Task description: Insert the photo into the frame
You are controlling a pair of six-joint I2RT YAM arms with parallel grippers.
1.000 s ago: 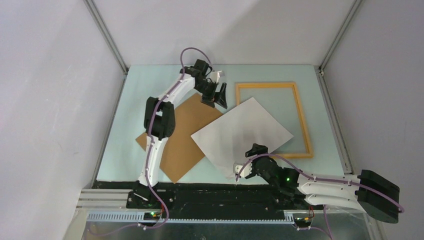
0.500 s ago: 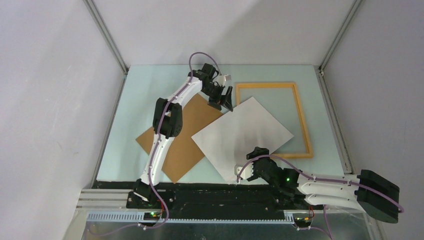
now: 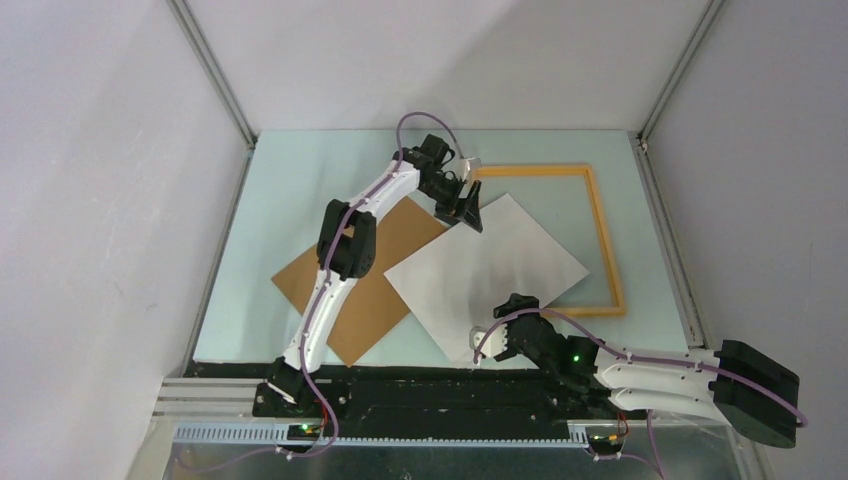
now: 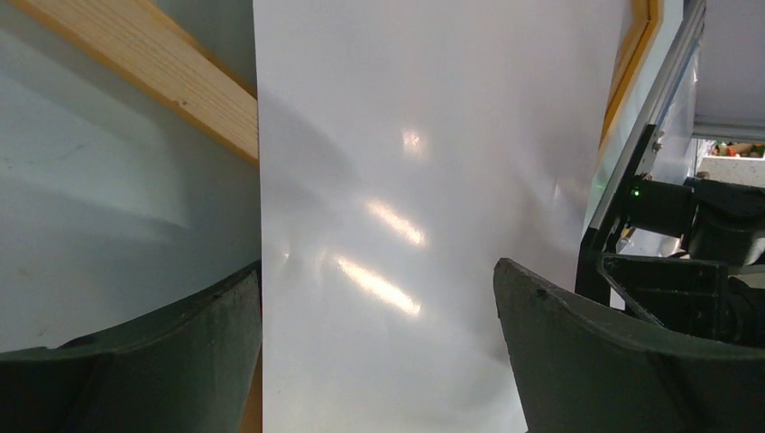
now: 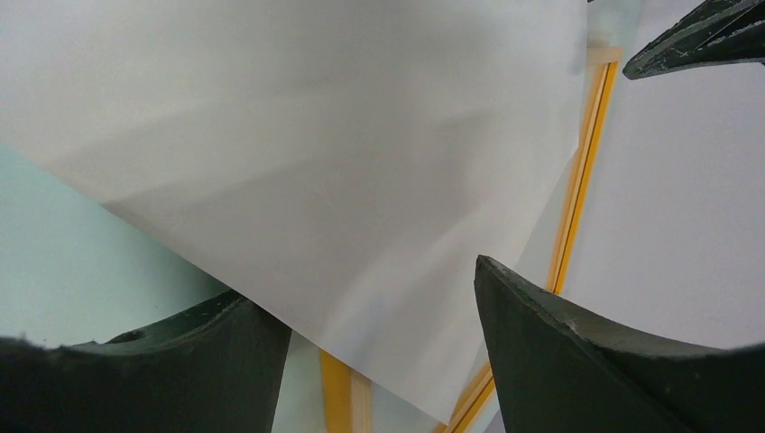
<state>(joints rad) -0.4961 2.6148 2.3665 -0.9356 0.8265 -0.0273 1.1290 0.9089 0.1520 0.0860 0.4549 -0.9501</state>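
Note:
The robot needs to shift its left gripper along the photo's edge (image 3: 444, 236) (image 4: 262, 336) toward the brown board before tilting the gripper, because that edge already runs between the gripper's spread fingers.
The photo (image 3: 485, 262) lies white back up and turned askew, its right part over the left and near bars of the orange-yellow frame (image 3: 603, 225). My left gripper (image 3: 470, 213) hangs open over the photo's far-left edge, beside the frame's far-left corner. In the left wrist view the photo (image 4: 424, 162) fills the space between the left gripper's (image 4: 379, 302) spread fingers, with a frame bar (image 4: 153, 77) at upper left. My right gripper (image 3: 503, 318) stands open at the photo's near corner. From the right wrist, the photo's (image 5: 307, 135) corner and the frame (image 5: 582, 180) show beyond the right gripper (image 5: 379, 311).
A plain brown backing board (image 3: 350, 290) lies left of the photo, its right corner tucked under the photo. Metal rails and grey walls close in the pale green table (image 3: 280, 180). The left arm reaches over the board.
My left arm has swung right, from above the board's far corner to the photo's far-left edge by the frame corner. The right arm and the photo have hardly moved.

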